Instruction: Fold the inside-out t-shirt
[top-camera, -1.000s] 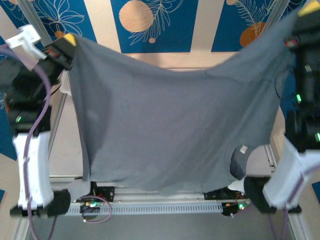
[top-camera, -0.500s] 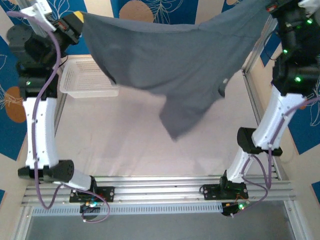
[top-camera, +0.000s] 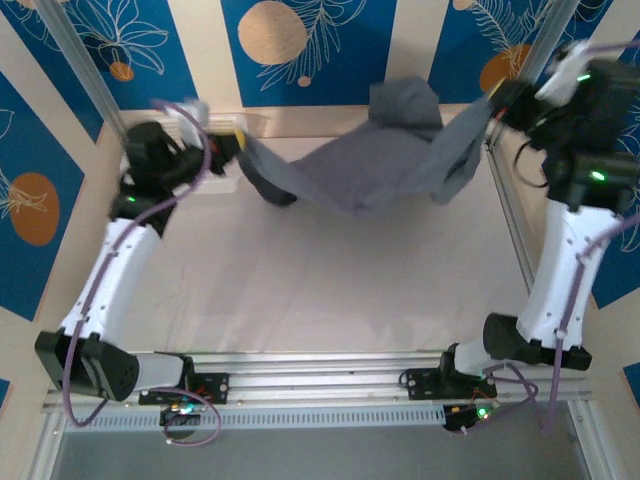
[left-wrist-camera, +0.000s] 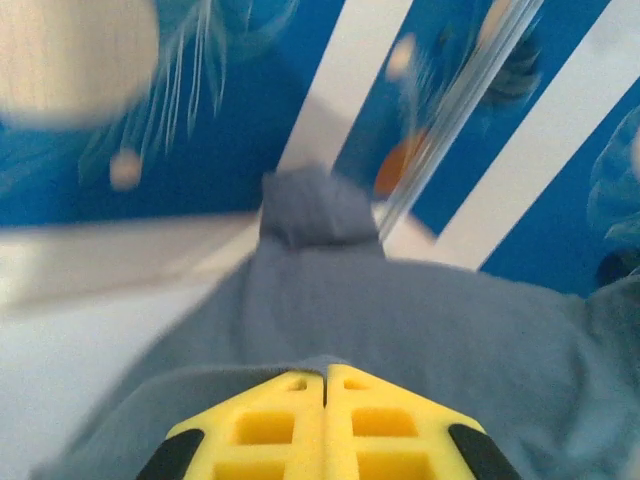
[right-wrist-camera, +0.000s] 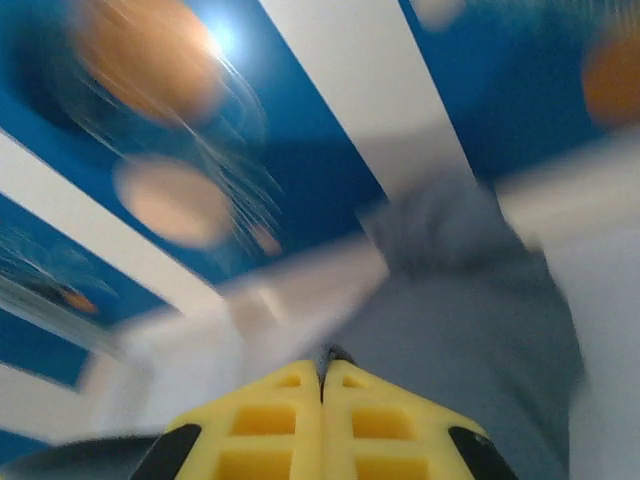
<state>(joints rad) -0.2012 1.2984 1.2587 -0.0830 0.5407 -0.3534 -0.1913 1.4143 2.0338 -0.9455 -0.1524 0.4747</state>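
Observation:
The shirt still hangs sagging over the far part of the table, so my left gripper next comes back and down toward the table's bare front and releases.
The slate-grey inside-out t-shirt hangs stretched between both arms over the far part of the table, sagging in the middle, with one flap thrown up against the back wall. My left gripper is shut on its left edge, and the cloth runs away from the yellow jaws. My right gripper is shut on the right edge. In the right wrist view a bit of cloth pokes out between the closed fingers. Both wrist views are motion-blurred.
A white basket sits at the far left behind my left gripper, mostly hidden. The pale table top lies bare in the middle and front. Aluminium frame posts border the right side; the patterned blue wall stands behind.
Both arms swung down and away from the camera, carrying the shirt from high in front of the lens to low over the far table. The hanging body flipped backward toward the wall.

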